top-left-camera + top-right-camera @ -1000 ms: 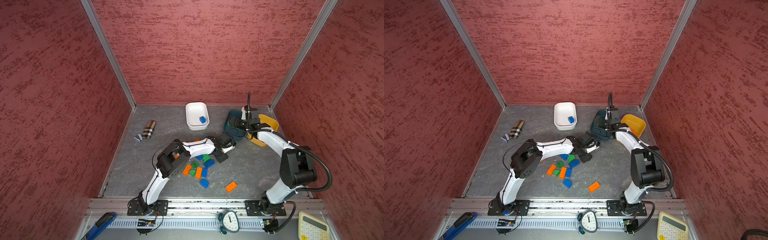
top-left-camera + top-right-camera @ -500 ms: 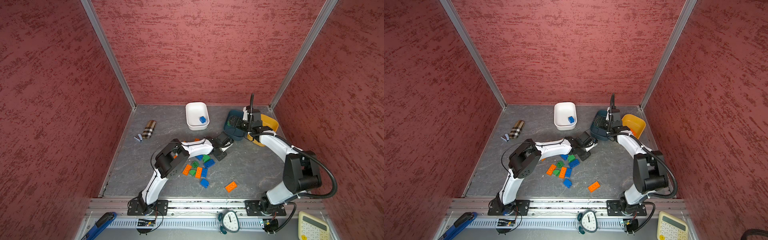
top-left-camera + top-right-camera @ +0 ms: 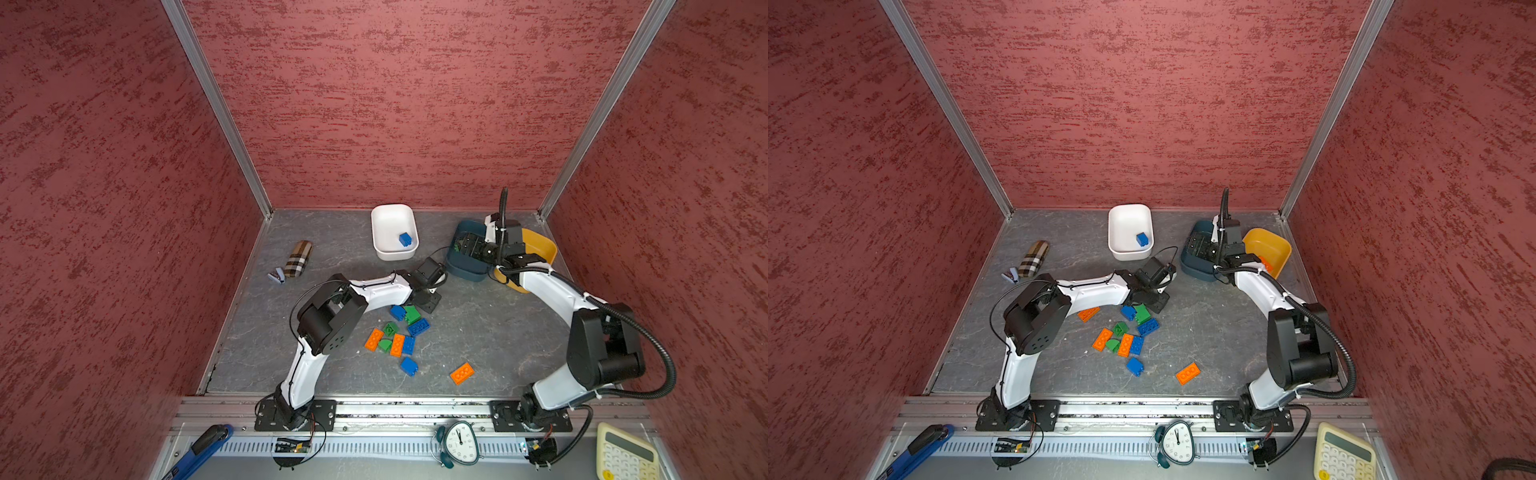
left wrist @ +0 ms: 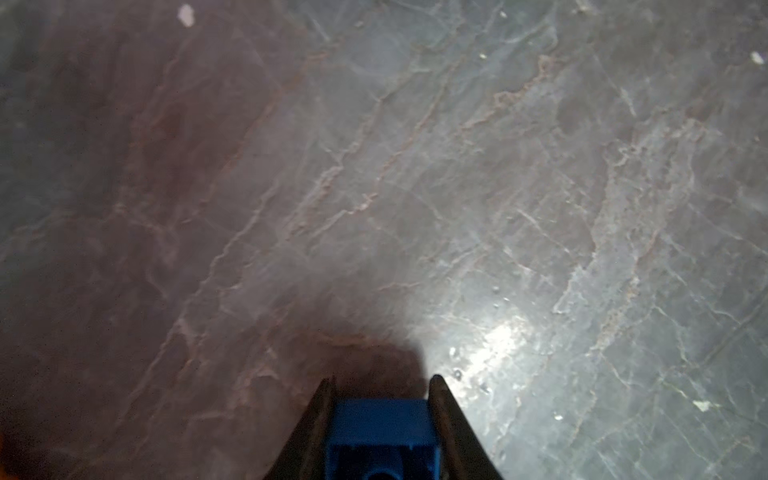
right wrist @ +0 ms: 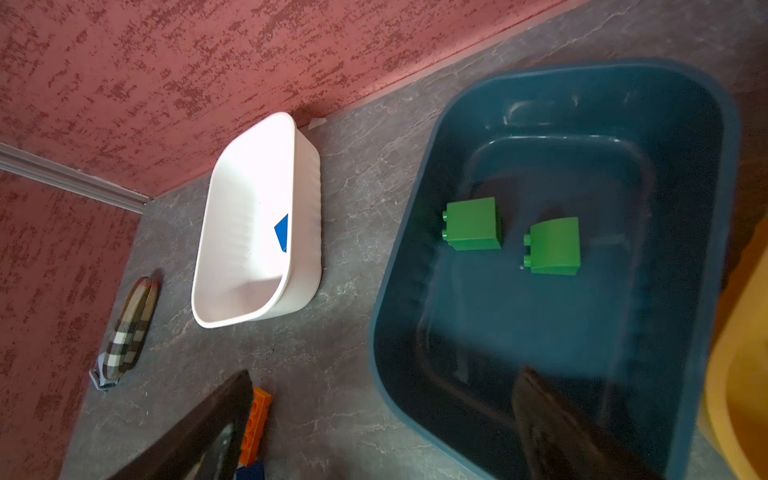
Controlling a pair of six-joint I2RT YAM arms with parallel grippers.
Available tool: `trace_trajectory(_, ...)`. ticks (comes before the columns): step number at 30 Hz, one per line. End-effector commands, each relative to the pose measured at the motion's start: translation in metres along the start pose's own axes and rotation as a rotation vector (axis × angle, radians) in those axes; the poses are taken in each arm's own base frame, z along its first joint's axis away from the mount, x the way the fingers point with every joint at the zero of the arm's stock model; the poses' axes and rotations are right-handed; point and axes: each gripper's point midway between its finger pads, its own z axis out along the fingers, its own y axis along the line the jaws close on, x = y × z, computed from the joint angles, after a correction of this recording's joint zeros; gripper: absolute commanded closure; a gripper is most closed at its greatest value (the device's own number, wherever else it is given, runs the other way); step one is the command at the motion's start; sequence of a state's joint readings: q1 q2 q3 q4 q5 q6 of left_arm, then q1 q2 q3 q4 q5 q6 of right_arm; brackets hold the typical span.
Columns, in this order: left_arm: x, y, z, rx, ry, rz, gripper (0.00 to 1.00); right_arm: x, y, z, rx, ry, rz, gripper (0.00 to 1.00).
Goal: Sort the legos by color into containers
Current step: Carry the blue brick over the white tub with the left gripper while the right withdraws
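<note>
The left gripper rises next, carries the blue lego outward over the bowl and releases it inside, since the white bowl (image 3: 388, 224) stands outward of it.
My left gripper (image 4: 380, 382) is shut on a blue lego (image 4: 382, 428) low over the grey floor. In both top views this gripper (image 3: 428, 297) (image 3: 1156, 300) is at the far edge of the loose pile of orange, blue and green legos (image 3: 395, 332) (image 3: 1127, 332). A single orange lego (image 3: 461, 373) lies apart near the front. My right gripper (image 5: 384, 382) (image 3: 465, 245) is open, with one finger over the teal bowl (image 5: 540, 332) (image 3: 461, 266). Two green legos (image 5: 473, 224) (image 5: 555, 246) lie in that bowl. The white bowl (image 3: 388, 224) (image 5: 249, 249) holds one blue lego (image 3: 405, 239). The yellow bowl (image 3: 1271, 245) holds an orange lego (image 3: 1266, 264).
A plaid brown pouch (image 3: 298, 258) and a small clip (image 3: 276, 275) lie at the left of the floor. Red walls close in three sides. Beyond the front rail stand a clock (image 3: 459, 440), a calculator (image 3: 623, 453) and a blue-handled tool (image 3: 199, 451).
My left gripper has closed on the blue lego and drawn back a little to the left. The right gripper has stayed open over the teal bowl.
</note>
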State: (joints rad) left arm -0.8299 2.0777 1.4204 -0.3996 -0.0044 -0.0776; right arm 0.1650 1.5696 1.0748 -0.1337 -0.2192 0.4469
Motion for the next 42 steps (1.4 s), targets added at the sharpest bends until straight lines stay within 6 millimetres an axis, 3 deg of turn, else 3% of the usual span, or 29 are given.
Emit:
trace_trajectory(1,-0.031,0.016,-0.026,-0.012,-0.108,-0.109,0.88,0.012,0.006,-0.01,-0.015,0.035,-0.064,0.01)
trace_trajectory(8,-0.069,0.053,-0.053,-0.017,-0.218,-0.282,0.88,0.038,0.007,-0.021,-0.026,0.073,-0.103,0.01)
trace_trajectory(12,-0.095,0.079,-0.069,-0.036,-0.289,-0.359,0.88,0.039,0.011,-0.033,-0.038,0.044,-0.115,0.01)
trace_trajectory(18,-0.124,0.136,-0.088,-0.134,-0.366,-0.515,0.87,0.056,0.007,-0.043,-0.029,0.081,-0.141,0.01)
trace_trajectory(22,-0.132,0.176,-0.079,-0.162,-0.37,-0.643,0.87,0.074,0.002,-0.05,-0.017,0.112,-0.126,0.01)
trace_trajectory(32,-0.174,0.236,-0.044,-0.208,-0.391,-0.733,0.82,0.129,-0.018,-0.064,0.063,0.241,-0.064,0.01)
trace_trajectory(36,-0.183,0.24,-0.04,-0.203,-0.376,-0.766,0.54,0.161,-0.02,-0.073,0.092,0.339,-0.067,0.01)
trace_trajectory(39,-0.19,0.229,-0.049,-0.167,-0.397,-0.749,0.3,0.185,-0.024,-0.083,0.124,0.413,-0.05,0.01)
trace_trajectory(42,-0.193,0.214,-0.059,-0.142,-0.418,-0.717,0.16,0.207,-0.022,-0.092,0.129,0.468,0.011,0.01)
